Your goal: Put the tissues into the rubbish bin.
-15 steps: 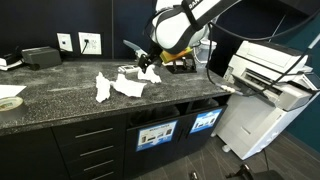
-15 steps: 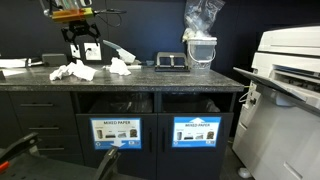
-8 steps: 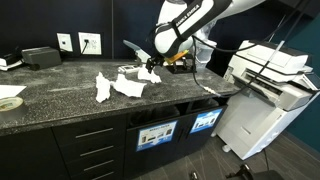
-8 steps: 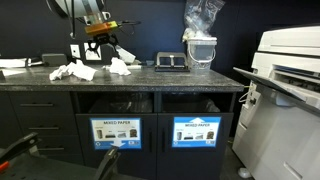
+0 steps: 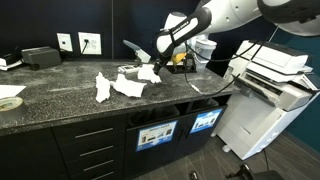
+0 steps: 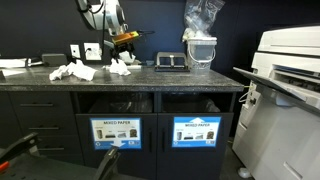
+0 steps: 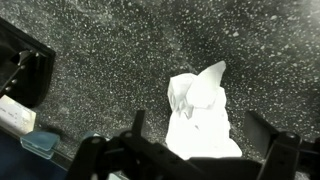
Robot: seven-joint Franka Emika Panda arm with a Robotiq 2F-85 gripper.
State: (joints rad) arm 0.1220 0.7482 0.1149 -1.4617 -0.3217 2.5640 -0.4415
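Observation:
My gripper lowers its spread fingers on either side of the crumpled middle of the single tissue point(image 7: 201, 120) next.
Several crumpled white tissues lie on the dark speckled counter: two to one side point(image 5: 103, 88) point(image 5: 128, 87) and one apart point(image 5: 148, 73). They show as lumps point(image 6: 72, 71) with the single tissue point(image 6: 120, 67) in the other exterior view. My gripper point(image 5: 158, 58) point(image 6: 123, 52) hangs just above that single tissue. In the wrist view the tissue point(image 7: 200, 112) lies between the spread fingers point(image 7: 137, 127), and the gripper point(image 7: 200, 138) is open, holding nothing. The rubbish bin openings point(image 6: 115, 103) point(image 6: 200, 103) sit under the counter front.
A large printer point(image 6: 290, 80) point(image 5: 268, 75) stands beside the counter end. A black hole punch point(image 6: 170, 62) and a container with a plastic bag point(image 6: 200, 42) stand beyond the tissue. A tape roll point(image 5: 8, 102) and a black box point(image 5: 40, 56) are at the far end.
The arm has swung along the counter, away from the grouped tissues, and now hangs over the single tissue. The jaws stayed open.

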